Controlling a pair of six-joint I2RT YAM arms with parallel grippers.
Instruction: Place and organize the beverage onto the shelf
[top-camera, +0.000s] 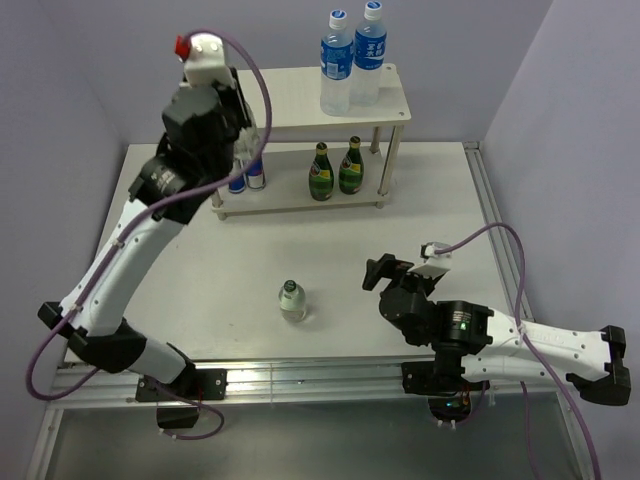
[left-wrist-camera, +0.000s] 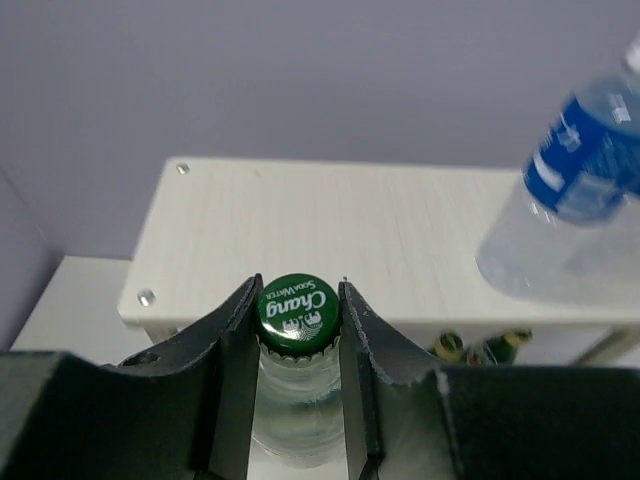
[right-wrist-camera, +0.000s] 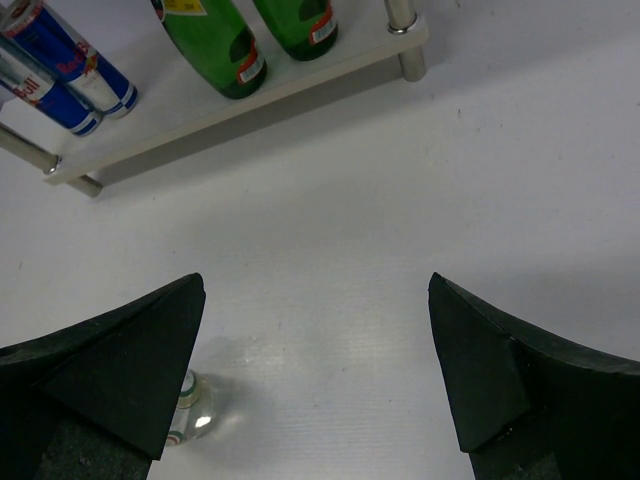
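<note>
The top board's bare end (left-wrist-camera: 205, 268) lies outward of my left gripper and left in its wrist view, so next the bottle needs to be carried outward onto it and released.
The shelf (top-camera: 300, 95) stands at the back of the table. Two water bottles (top-camera: 352, 60) stand on the right of its top board. Two green bottles (top-camera: 335, 168) and Red Bull cans (top-camera: 248, 177) stand on the lower board. My left gripper (left-wrist-camera: 298, 290) is shut on the neck of a clear soda bottle with a green Chang cap (left-wrist-camera: 298, 312), held just in front of the top board's left part (left-wrist-camera: 330, 225). A second clear soda bottle (top-camera: 291, 300) stands on the table. My right gripper (top-camera: 385, 272) is open and empty to its right.
In the right wrist view the standing soda bottle (right-wrist-camera: 190, 410) sits by my left finger (right-wrist-camera: 130, 370), with the green bottles (right-wrist-camera: 215, 40) and cans (right-wrist-camera: 60, 70) beyond. A water bottle (left-wrist-camera: 575, 200) fills the top board's right side. Purple walls close in behind.
</note>
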